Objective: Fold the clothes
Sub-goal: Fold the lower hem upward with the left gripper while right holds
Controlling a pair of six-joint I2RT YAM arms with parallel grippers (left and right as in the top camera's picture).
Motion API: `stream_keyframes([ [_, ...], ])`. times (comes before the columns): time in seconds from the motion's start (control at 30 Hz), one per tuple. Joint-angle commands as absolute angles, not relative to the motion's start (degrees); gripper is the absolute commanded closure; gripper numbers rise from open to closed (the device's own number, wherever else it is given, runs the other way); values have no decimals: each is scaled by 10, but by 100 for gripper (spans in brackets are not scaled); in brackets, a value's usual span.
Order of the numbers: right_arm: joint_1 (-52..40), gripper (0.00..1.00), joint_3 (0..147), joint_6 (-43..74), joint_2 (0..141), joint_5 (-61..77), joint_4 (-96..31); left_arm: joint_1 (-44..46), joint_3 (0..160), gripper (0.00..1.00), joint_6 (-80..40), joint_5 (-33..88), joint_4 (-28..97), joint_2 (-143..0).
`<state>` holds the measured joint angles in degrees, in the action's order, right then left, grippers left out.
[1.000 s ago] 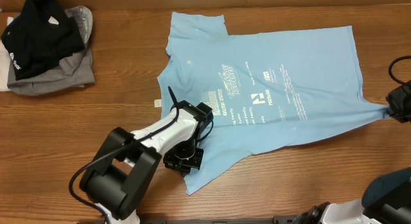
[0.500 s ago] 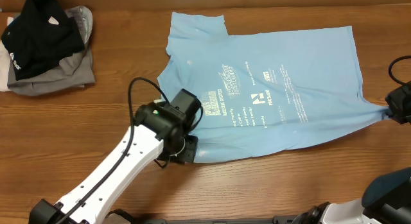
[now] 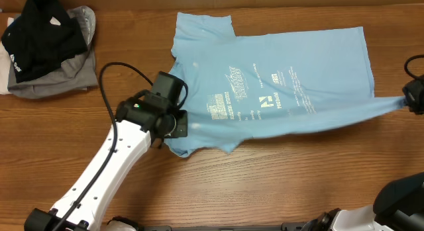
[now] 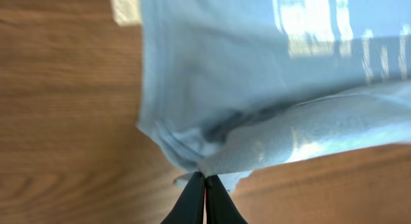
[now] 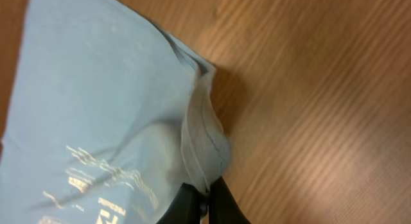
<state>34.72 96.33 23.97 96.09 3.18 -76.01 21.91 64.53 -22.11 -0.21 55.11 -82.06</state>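
Observation:
I need to move my right gripper away from my base and in toward the lettering, and lower the shirt's corner onto the flat shirt [image 3: 353, 79] [image 5: 149, 79].
The clothes, a sky-blue T-shirt [image 3: 278, 65] with white lettering, lie spread across the wooden table. My left gripper [image 3: 177, 125] is shut on the shirt's near left edge, and the fabric [image 4: 257, 108] bunches up right above its black fingertips [image 4: 205, 180]. At the far right my right gripper [image 3: 409, 102] is shut on a corner of the shirt, pulling it into a taut point. In the right wrist view the pinched hem [image 5: 205, 147] rises from the closed fingers [image 5: 204, 201]. The near strip of the shirt is lifted between the two grips.
A black garment [image 3: 40, 32] lies on a grey one [image 3: 56, 82] at the back left of the table [image 3: 278, 184]. A small white tag [image 3: 162, 106] sits on the wood by the shirt's left edge. The left arm's cable [image 3: 116, 75] loops above its wrist.
My left gripper has carried the shirt's near left corner away from the front edge and leftward, folding it over. The right gripper has shifted slightly back, still holding its corner.

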Motion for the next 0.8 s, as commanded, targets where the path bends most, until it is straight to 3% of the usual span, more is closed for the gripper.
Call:
stream_keyframes([
  [0.0, 346, 96, 962, 241, 954, 35, -743, 191, 651, 96, -192, -32, 525, -818],
  [0.43, 313, 96, 850, 244, 955, 46, -630, 172, 651, 96, -167, -36, 383, -822],
  [0.77, 297, 96, 820, 244, 956, 45, -545, 172, 651, 96, -163, -38, 342, -866],
])
